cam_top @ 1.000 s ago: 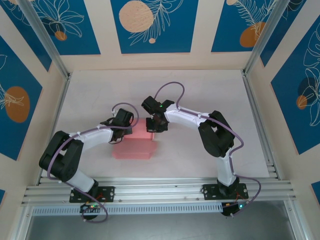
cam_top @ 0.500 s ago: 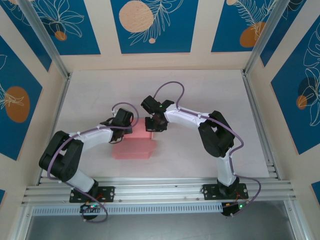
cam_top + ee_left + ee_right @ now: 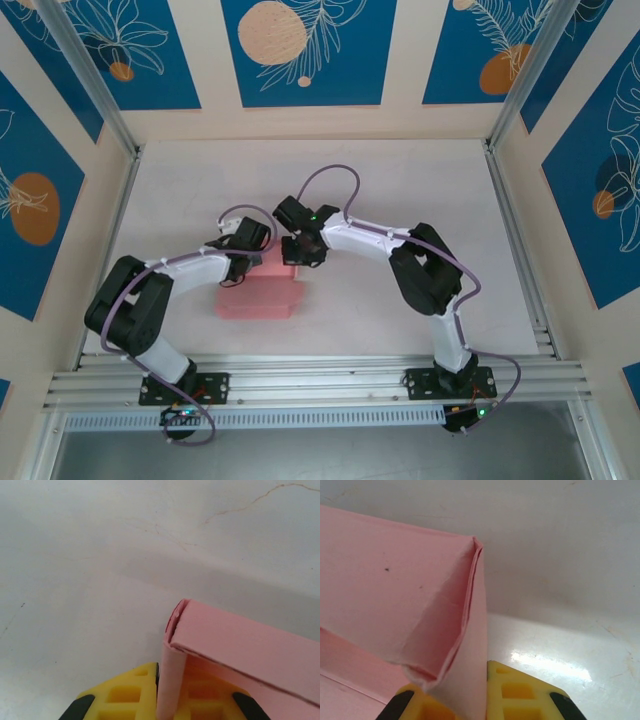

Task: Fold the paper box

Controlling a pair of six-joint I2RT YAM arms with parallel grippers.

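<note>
I will next turn my right gripper and pull the creased pink flap away from my left gripper before I let go, because the flap is still wide open beside the broad panel.
The pale pink paper box (image 3: 258,298) lies partly folded on the white table, between the two arms. My left gripper (image 3: 247,262) holds its far left corner. In the left wrist view a pink wall (image 3: 172,680) stands between the yellow fingers (image 3: 127,695), with a folded panel (image 3: 250,645) leaning over to the right. My right gripper (image 3: 303,253) holds the far right corner. In the right wrist view a creased pink flap (image 3: 465,655) is pinched between the yellow fingers (image 3: 520,695), and a broad pink panel (image 3: 385,590) spreads to the left.
The white table (image 3: 400,180) is walled by aluminium rails (image 3: 510,230) at the left, right and front edges. Blue patterned panels stand behind and at the sides. Free table lies beyond the box and to the right.
The right gripper and the box have shifted a little to the left. The right arm's cable loop has moved left with them.
</note>
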